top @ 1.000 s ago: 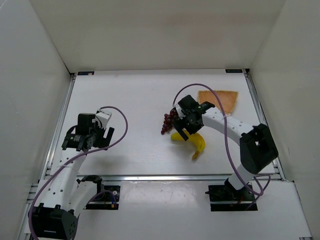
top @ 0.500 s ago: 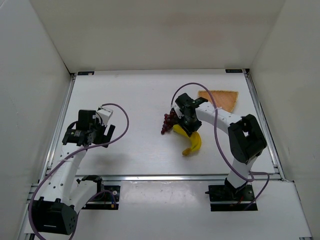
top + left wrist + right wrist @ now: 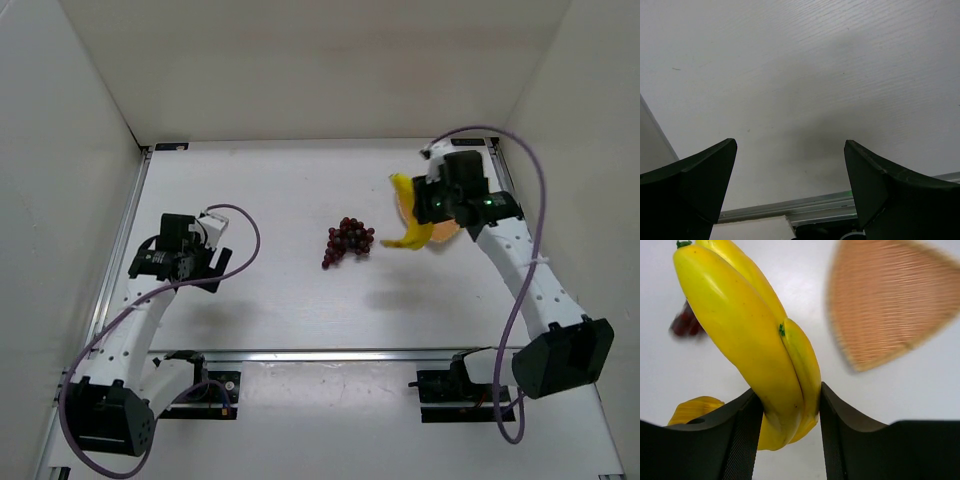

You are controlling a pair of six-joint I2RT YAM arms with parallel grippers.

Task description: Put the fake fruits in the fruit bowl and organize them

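Observation:
I need to swing my right gripper right in the wrist view, lower the banana into the fruit bowl (image 3: pixel 890 305) below and release.
My right gripper (image 3: pixel 787 412) is shut on the yellow banana (image 3: pixel 752 335), which hangs above the table beside the fruit bowl (image 3: pixel 890 305). From above, the banana (image 3: pixel 410 222) hangs at the left edge of the tan woven bowl (image 3: pixel 452 225), most of which the right gripper (image 3: pixel 432 205) covers. The dark grapes (image 3: pixel 345 240) lie on the table left of the banana, and show as a blur (image 3: pixel 686 322) in the right wrist view. My left gripper (image 3: pixel 790 172) is open over bare table at the left, far from the fruit.
White walls stand on three sides of the table. A metal rail (image 3: pixel 350 353) runs along the near edge, and shows as a rail (image 3: pixel 790 209) just below the left fingers. Purple cables loop over both arms.
My right gripper shut on the banana beside the grapes, lifted it and carried it back and to the right, up to the bowl. The left arm shifted slightly.

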